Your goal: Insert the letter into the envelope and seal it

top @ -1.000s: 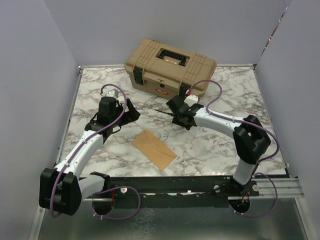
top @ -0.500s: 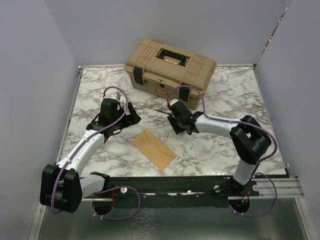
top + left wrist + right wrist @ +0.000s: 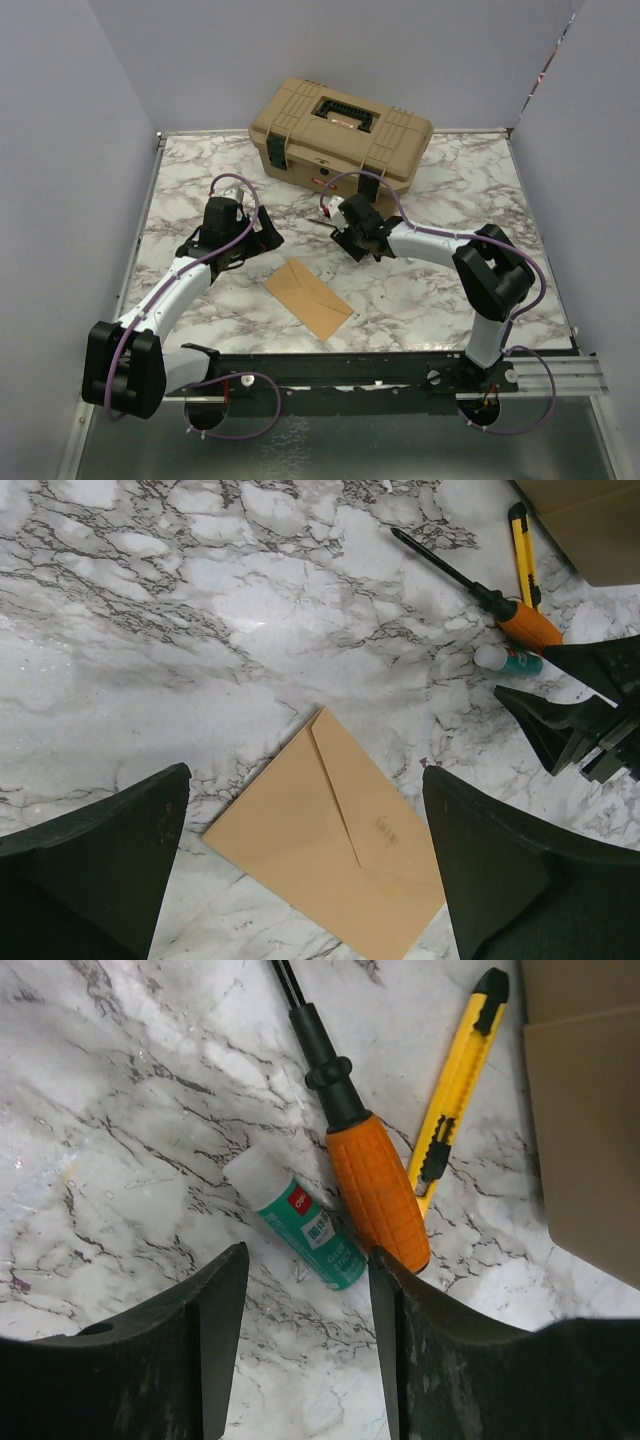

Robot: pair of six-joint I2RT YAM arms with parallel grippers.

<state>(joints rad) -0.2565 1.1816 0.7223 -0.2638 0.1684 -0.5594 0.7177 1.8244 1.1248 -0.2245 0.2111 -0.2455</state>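
Observation:
Next, my right gripper lowers and turns to line its open fingers up around the glue stick's green end, since the glue stick (image 3: 305,1225) lies slanted.
The brown kraft envelope (image 3: 308,298) lies flat on the marble table, its pointed flap folded down; it also shows in the left wrist view (image 3: 330,860). The pale peach letter is not in view. My left gripper (image 3: 265,232) is open and empty, hovering over the envelope's far left corner (image 3: 305,780). My right gripper (image 3: 340,228) is open and empty, low over a green and white glue stick (image 3: 305,1225) that lies just ahead of its jaws (image 3: 306,1260).
An orange-handled screwdriver (image 3: 375,1190) and a yellow utility knife (image 3: 455,1085) lie beside the glue stick. A tan toolbox (image 3: 340,135) stands closed at the back. Grey walls enclose the table on three sides.
My right gripper has swung left and down toward the glue stick and screwdriver. My left gripper has shifted slightly toward the envelope. The envelope has not moved.

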